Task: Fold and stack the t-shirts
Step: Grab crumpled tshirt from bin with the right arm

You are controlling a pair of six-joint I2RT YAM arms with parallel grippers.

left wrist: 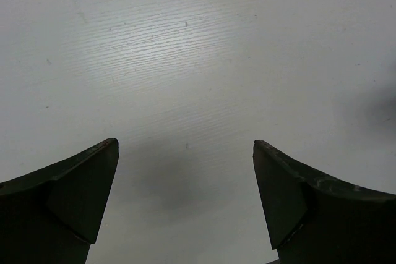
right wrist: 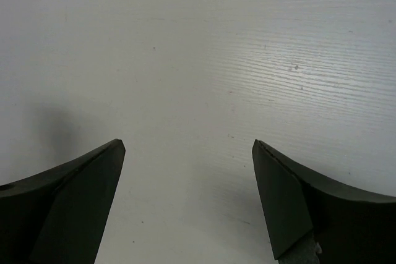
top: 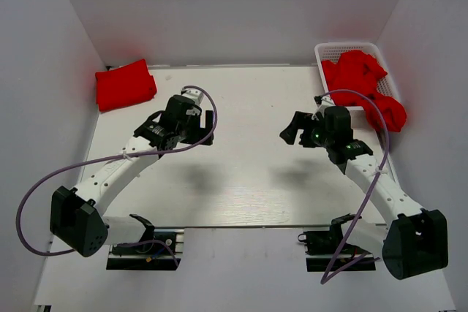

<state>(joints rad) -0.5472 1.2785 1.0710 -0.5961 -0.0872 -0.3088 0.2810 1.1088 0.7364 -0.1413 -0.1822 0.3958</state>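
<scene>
The red t-shirts' far fold (top: 356,58) is outward of my right gripper and to its right in the top view, so I need to swing it over the basket and down.
A folded red t-shirt (top: 125,84) lies at the table's far left corner. More red t-shirts (top: 363,82) sit crumpled in the white basket (top: 327,50) at the far right, one spilling over its near edge. My left gripper (top: 207,128) hangs open over the bare table, right of the folded shirt and apart from it. Over the table, left of the basket, my right gripper (top: 289,133) is open and holds nothing. Each wrist view shows only white table between the left gripper (left wrist: 185,146) and the right gripper (right wrist: 189,146) fingertips.
White walls close in the table on the left, back and right. A purple cable (top: 88,162) loops from each arm. The arm bases (top: 142,242) sit at the near edge.
</scene>
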